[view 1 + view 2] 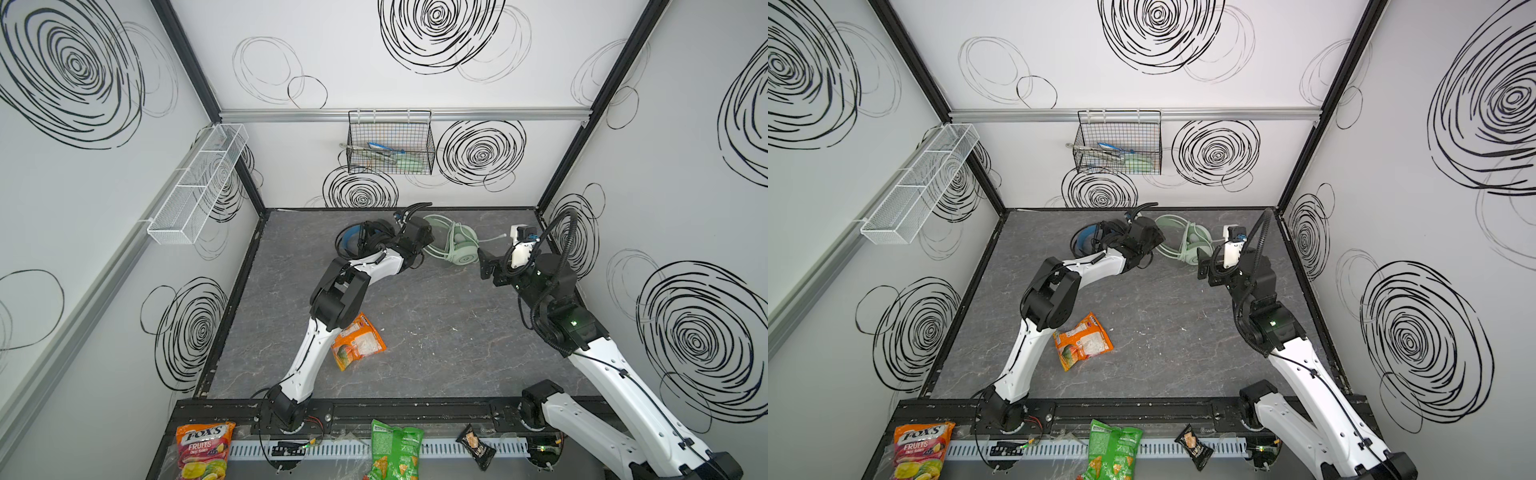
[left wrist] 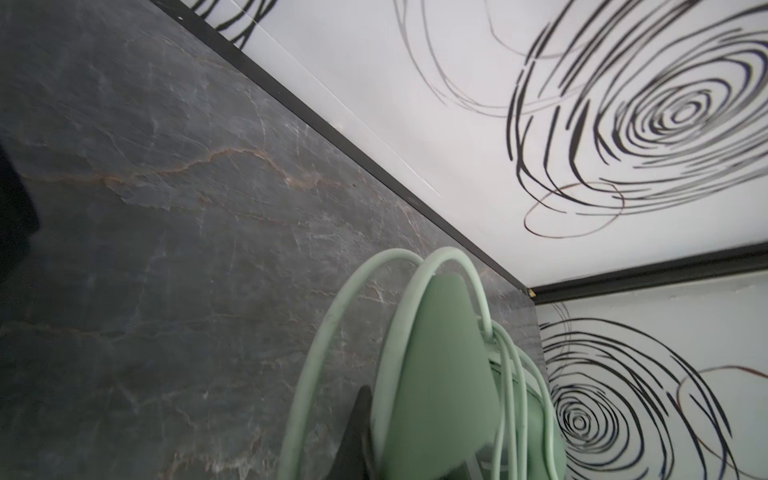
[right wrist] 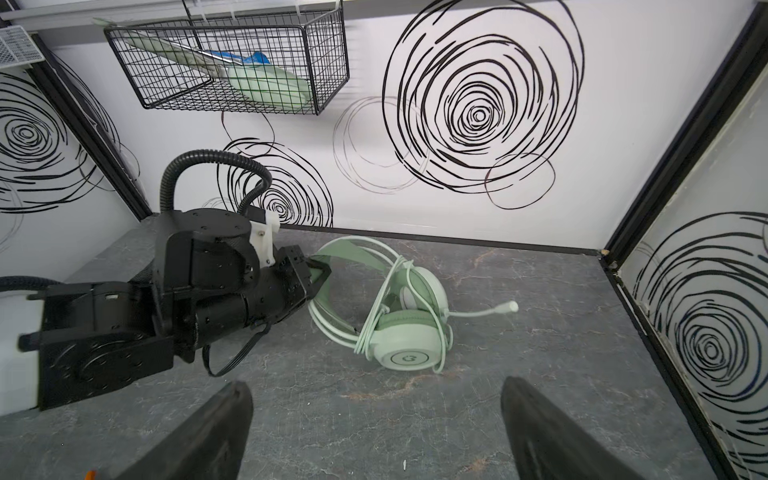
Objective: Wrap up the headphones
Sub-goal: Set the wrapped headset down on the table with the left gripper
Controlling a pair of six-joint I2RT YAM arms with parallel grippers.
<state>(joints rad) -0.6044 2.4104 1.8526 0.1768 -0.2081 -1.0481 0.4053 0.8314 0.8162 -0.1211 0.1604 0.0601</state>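
The cable already goes around the earcups, so my left gripper will next move a little toward the black headphones and open its fingers to let go of the green headband.
The mint-green headphones lie at the back of the table, their pale cable looped around the earcups and the microphone boom sticking out. My left gripper is shut on the green headband, and one dark finger shows beside the band. The black headphones with blue inner earcups lie just left of it, partly hidden by the left arm. My right gripper stands open and empty, just short of the green earcup.
An orange snack pouch lies mid-table beside the left arm. A black wire basket hangs on the back wall and a white mesh basket on the left wall. Candy bag, green chip bag and small dark packet sit along the front rail.
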